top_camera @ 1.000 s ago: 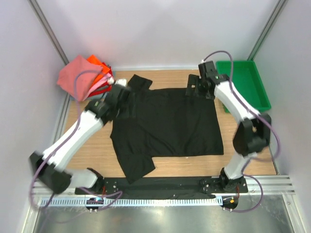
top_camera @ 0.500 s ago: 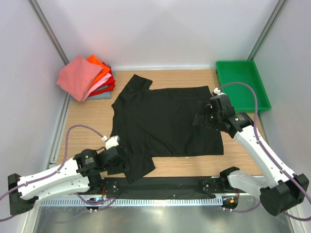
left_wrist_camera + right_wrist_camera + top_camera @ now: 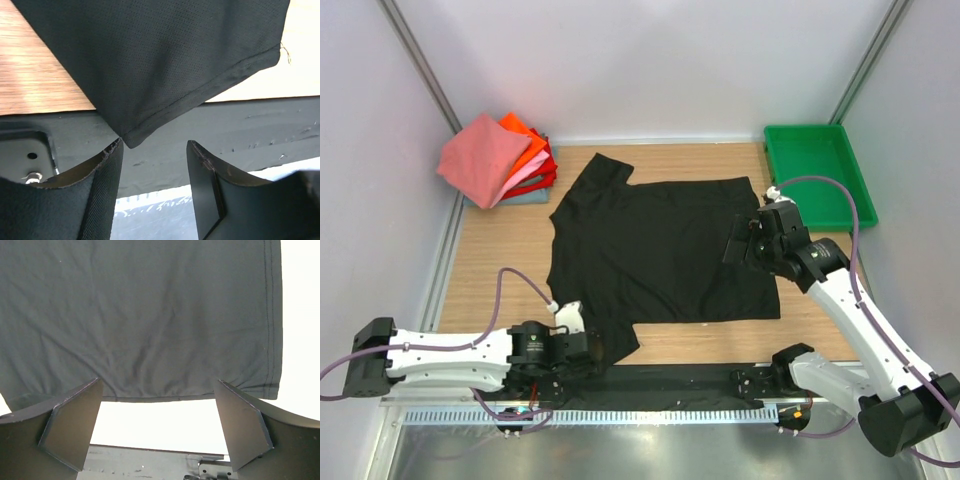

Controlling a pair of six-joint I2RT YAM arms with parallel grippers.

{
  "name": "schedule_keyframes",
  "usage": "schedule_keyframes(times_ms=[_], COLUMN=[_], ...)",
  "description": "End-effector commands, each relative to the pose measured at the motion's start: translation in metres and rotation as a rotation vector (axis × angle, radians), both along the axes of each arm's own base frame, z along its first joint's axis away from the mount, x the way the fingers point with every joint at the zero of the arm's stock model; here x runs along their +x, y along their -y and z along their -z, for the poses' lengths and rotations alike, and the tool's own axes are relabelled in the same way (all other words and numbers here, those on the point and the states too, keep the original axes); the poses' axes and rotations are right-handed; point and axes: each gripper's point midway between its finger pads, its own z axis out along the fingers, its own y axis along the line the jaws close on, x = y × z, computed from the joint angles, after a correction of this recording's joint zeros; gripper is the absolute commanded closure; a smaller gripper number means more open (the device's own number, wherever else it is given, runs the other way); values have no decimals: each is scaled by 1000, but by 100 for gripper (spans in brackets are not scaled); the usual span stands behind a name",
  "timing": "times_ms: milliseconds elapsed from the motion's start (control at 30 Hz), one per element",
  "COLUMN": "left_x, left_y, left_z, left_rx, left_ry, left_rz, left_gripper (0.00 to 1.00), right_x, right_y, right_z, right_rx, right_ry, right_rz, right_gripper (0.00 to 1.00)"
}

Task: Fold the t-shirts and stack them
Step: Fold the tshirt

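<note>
Next I will lower my right gripper back and turn it onto the t-shirt's near hem corner [image 3: 777,314] [image 3: 272,394], because that corner lies below it, outside its open fingers.
The black t-shirt [image 3: 660,250] lies spread flat on the wooden table [image 3: 500,270], sleeves to the left and hem to the right. My left gripper [image 3: 598,349] is open, low at the table's near edge, right by the tip of the near sleeve [image 3: 165,65], which ends just beyond the left finger [image 3: 100,190]. My left gripper [image 3: 155,155] holds nothing. My right gripper [image 3: 734,243] is open wide above the shirt's right part. In the right wrist view the cloth [image 3: 150,315] and its seamed edge lie between my right gripper's [image 3: 157,390] open fingers. The folded salmon-pink, orange and red shirts [image 3: 498,160] are stacked at the back left.
A green plastic tray [image 3: 820,175] stands at the back right. A black mounting plate [image 3: 670,380] runs along the near edge under the sleeve tip. White walls and metal posts close in the table on three sides.
My left arm has swung from the far sleeve by the stack down to the near edge beside the near sleeve. My right arm has come from the shirt's far edge to its right part.
</note>
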Motion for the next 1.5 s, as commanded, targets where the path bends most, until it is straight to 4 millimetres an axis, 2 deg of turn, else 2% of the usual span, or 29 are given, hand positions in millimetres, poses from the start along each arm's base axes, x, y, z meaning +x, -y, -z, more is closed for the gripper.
schedule_keyframes(times_ms=[0, 333, 533, 633, 667, 767, 800, 867, 900, 1000, 1033, 1100, 1133, 1200, 1233, 1300, 1333, 1467], left_x=[6, 6, 6, 8, 9, 13, 15, 21, 23, 34, 37, 41, 42, 45, 45, 49, 50, 56], left_y=[5, -8, -8, -8, -7, -4, -4, -5, -12, -10, -8, -7, -4, 3, 1, 4, 5, 6], left_z=[4, 19, 21, 23, 23, 15, 12, -1, -3, -18, -22, -23, -22, -20, -16, -17, -18, -24], left_rx=[-25, 45, 90, 112, 115, 115, 124, 149, 189, 199, 194, 189, 172, 131, 137, 111, 108, 107], left_ry=[21, 23, 30, 40, 45, 76, 86, 123, 137, 203, 221, 240, 246, 235, 236, 236, 239, 257], left_rz=[-55, -65, -50, -47, -41, -19, -12, -7, 6, 20, 24, 27, 46, 42, 62, 58, 75, 92], left_gripper=[46, 51, 59, 70, 80, 100, 100, 100, 100, 100, 100, 100, 100, 100, 100, 100, 100, 100], right_x=[0, -1, -1, -1, -1, -2, 0, -6, -7, -18, -24, -33, -42, -47, -51, -50, -53, -61], right_y=[3, 5, 9, 10, 11, 15, 25, 36, 37, 33, 32, 31, 38, 40, 47, 46, 61, 88], right_z=[-5, 1, 2, 4, 4, 6, 5, 13, 15, 38, 53, 71, 85, 93, 105, 107, 116, 125], right_rx=[-2, -14, -31, -35, -37, -53, -86, -95, -81, -19, -6, 20, -6, 32, 56, 162, 166, 112], right_ry=[29, 16, 17, 13, 14, 10, 23, 4, 10, -28, -55, -103, -146, -162, -183, -176, -197, -248], right_rz=[21, 29, 42, 46, 46, 70, 119, 216, 235, 280, 286, 337, 361, 433, 485, 523, 600, 704], right_gripper=[0, 0, 0, 0, 0, 0, 0, 0, 0, 0, 0, 0, 0, 0, 0, 0, 0, 7])
